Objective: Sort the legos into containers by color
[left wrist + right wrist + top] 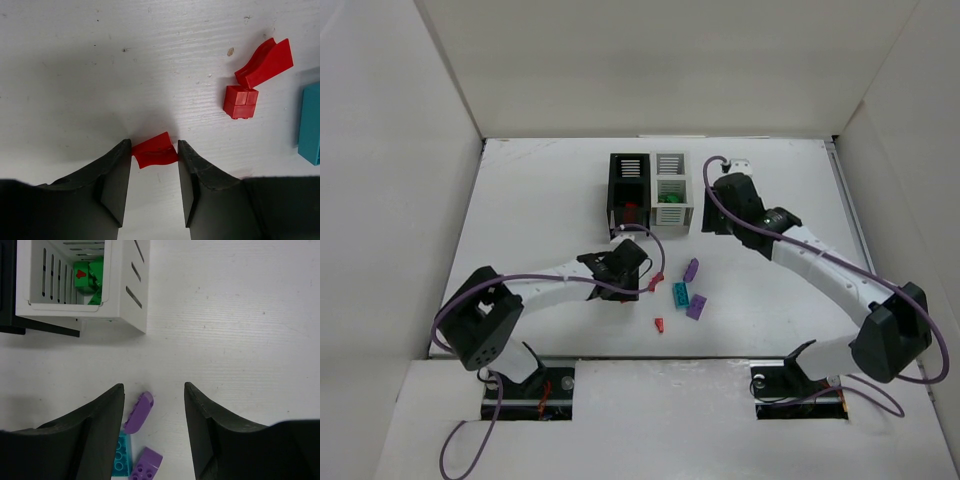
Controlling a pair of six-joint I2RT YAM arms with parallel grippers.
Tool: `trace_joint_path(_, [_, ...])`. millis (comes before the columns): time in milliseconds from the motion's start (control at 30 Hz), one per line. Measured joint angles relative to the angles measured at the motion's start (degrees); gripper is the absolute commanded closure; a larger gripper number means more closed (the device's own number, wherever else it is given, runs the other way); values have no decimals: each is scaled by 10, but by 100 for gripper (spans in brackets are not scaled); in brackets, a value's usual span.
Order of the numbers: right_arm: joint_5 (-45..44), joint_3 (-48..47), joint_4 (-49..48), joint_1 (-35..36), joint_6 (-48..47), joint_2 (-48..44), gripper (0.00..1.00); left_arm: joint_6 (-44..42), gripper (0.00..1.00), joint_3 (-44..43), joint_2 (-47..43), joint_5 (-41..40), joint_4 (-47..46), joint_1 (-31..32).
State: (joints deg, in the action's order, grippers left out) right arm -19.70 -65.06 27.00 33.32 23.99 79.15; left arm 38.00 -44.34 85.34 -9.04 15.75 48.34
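Observation:
The black bin's near section (630, 210) already holds red and lies outward of the left gripper, so the robot will raise that gripper, carry the red lego outward over there and let go of it.
My left gripper (632, 287) (154, 150) is low over the table, its fingertips closed on either side of a small red lego (156, 150). A red square brick (240, 102), a red sloped piece (265, 63) and a teal brick (311, 124) lie to its right. My right gripper (717, 216) (154, 390) is open and empty, held above the table beside the white bin (671, 185) (129, 300). Far below its fingers lie two purple legos (139, 412) (148, 464) and a teal one (121, 455). The white bin holds green legos (89, 277). The black bin (627, 185) holds something red.
In the top view, loose legos lie in front of the bins: purple (691, 269), teal (679, 293), purple (697, 306), red (659, 325). The two bins stand side by side at the table's back middle. White walls enclose the table on three sides.

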Motion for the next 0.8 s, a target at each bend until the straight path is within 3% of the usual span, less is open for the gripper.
trace_joint_path(233, [0, 11, -1, 0, 3, -17, 43, 11, 71, -27, 0, -20, 68, 14])
trace_joint_path(400, [-2, 22, -2, -2, 5, -37, 43, 8, 69, -119, -16, -55, 114, 3])
trace_joint_path(800, [4, 53, -10, -7, 14, -72, 43, -112, 69, -406, 28, -109, 68, -172])
